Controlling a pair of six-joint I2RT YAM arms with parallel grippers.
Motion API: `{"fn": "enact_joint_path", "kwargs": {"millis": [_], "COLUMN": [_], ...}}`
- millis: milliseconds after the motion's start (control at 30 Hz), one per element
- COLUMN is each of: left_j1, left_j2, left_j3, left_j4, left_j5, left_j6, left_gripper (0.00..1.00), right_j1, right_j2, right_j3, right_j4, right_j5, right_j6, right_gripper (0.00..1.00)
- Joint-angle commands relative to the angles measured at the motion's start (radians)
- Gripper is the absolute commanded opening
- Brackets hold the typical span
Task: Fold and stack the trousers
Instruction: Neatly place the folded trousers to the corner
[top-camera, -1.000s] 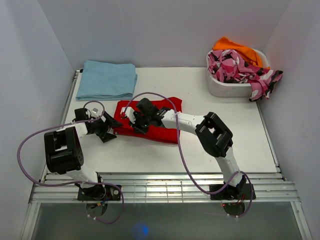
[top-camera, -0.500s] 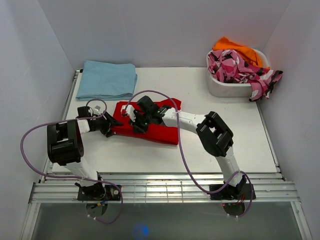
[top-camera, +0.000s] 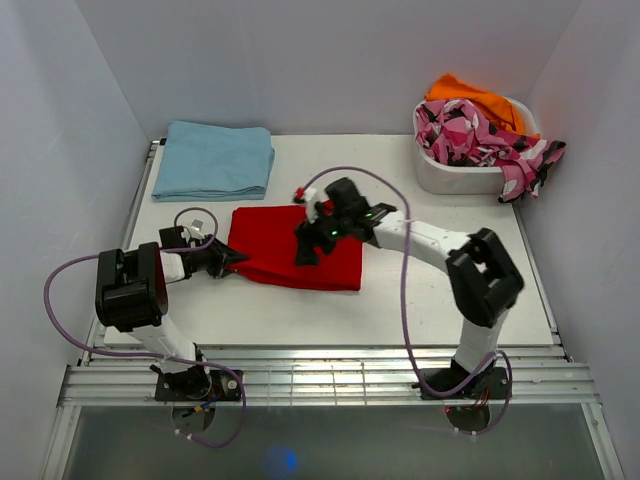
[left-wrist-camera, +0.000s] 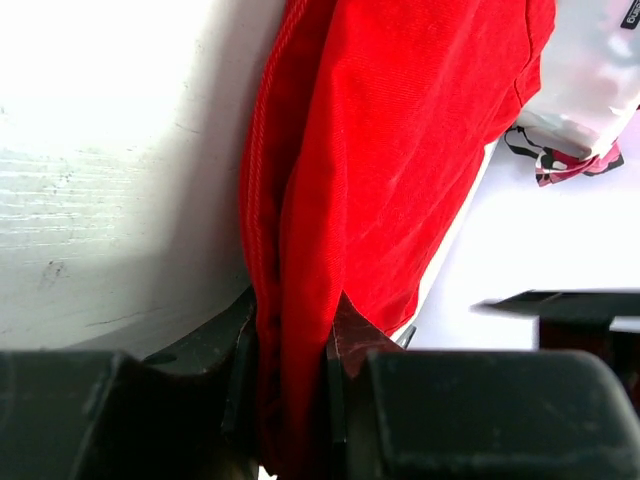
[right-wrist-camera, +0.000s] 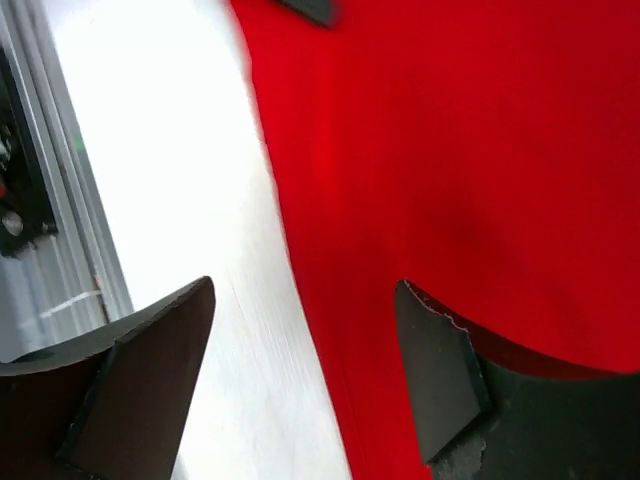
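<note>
Next I need to move my right gripper to the right in the top view and down to the trousers' unheld end, since the other end of the trousers is pinched.
The red trousers (top-camera: 300, 262) lie folded into a flat rectangle on the white table (top-camera: 429, 288), left of centre. My left gripper (top-camera: 230, 258) is low at their left edge and shut on it. In the left wrist view a thick fold of the red trousers (left-wrist-camera: 400, 150) is pinched between the two fingers of the left gripper (left-wrist-camera: 290, 390). My right gripper (top-camera: 308, 246) hovers open over the middle of the trousers. In the right wrist view the right gripper (right-wrist-camera: 305, 310) straddles the edge of the red trousers (right-wrist-camera: 450, 120), and nothing is held between its fingers.
A folded light blue garment (top-camera: 213, 158) lies at the back left of the table. A white basket (top-camera: 448, 178) at the back right holds a pink-black-white patterned garment (top-camera: 470, 135) and an orange one (top-camera: 470, 95). White walls enclose three sides.
My right gripper let go of the trousers, opened and moved right. My left gripper slid onto the trousers' left edge and closed on it. The trousers now lie flatter.
</note>
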Motion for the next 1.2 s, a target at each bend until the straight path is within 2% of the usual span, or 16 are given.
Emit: {"fn": "enact_joint_path", "kwargs": {"millis": [0,133,267,500,700,800,900,933,967,1000,1167], "left_j1": [-0.008,-0.008,-0.006,-0.012,-0.021,-0.034,-0.046,-0.049,-0.052,-0.055,-0.064], "left_j2": [-0.041,-0.064,-0.1,-0.104,-0.124,-0.123,-0.109,-0.101,-0.1,-0.1,-0.179], "left_j3": [-0.02,-0.02,-0.005,0.011,0.02,0.038,0.069,0.089,0.098,0.109,0.193], "left_j4": [0.045,0.044,0.007,-0.042,-0.079,-0.089,-0.112,-0.131,-0.137,-0.145,-0.215], "left_j5": [-0.028,-0.037,-0.066,-0.104,-0.152,-0.163,-0.154,-0.155,-0.158,-0.167,-0.203], "left_j6": [-0.018,0.011,0.037,0.089,0.133,0.167,0.224,0.235,0.247,0.262,0.397], "left_gripper": [0.0,0.0,0.0,0.0,0.0,0.0,0.0,0.0,0.0,0.0,0.0], "right_j1": [-0.195,-0.373,-0.475,-0.493,-0.476,-0.443,-0.435,-0.436,-0.435,-0.435,-0.432], "right_j2": [-0.245,-0.346,-0.387,-0.316,-0.144,-0.07,-0.022,-0.018,-0.019,-0.027,-0.105], "right_j3": [-0.169,-0.415,-0.584,-0.734,-0.69,-0.638,-0.583,-0.57,-0.546,-0.534,-0.458], "right_j4": [0.108,0.13,0.211,0.409,0.487,0.513,0.497,0.491,0.477,0.464,0.42], "right_j5": [-0.047,-0.014,0.006,-0.061,-0.115,-0.135,-0.144,-0.141,-0.138,-0.133,-0.115], "right_j6": [0.24,0.327,0.434,0.681,0.734,0.751,0.755,0.752,0.735,0.722,0.651], "right_gripper": [0.78,0.78,0.76,0.77,0.73,0.62,0.32,0.18,0.12,0.08,0.08]}}
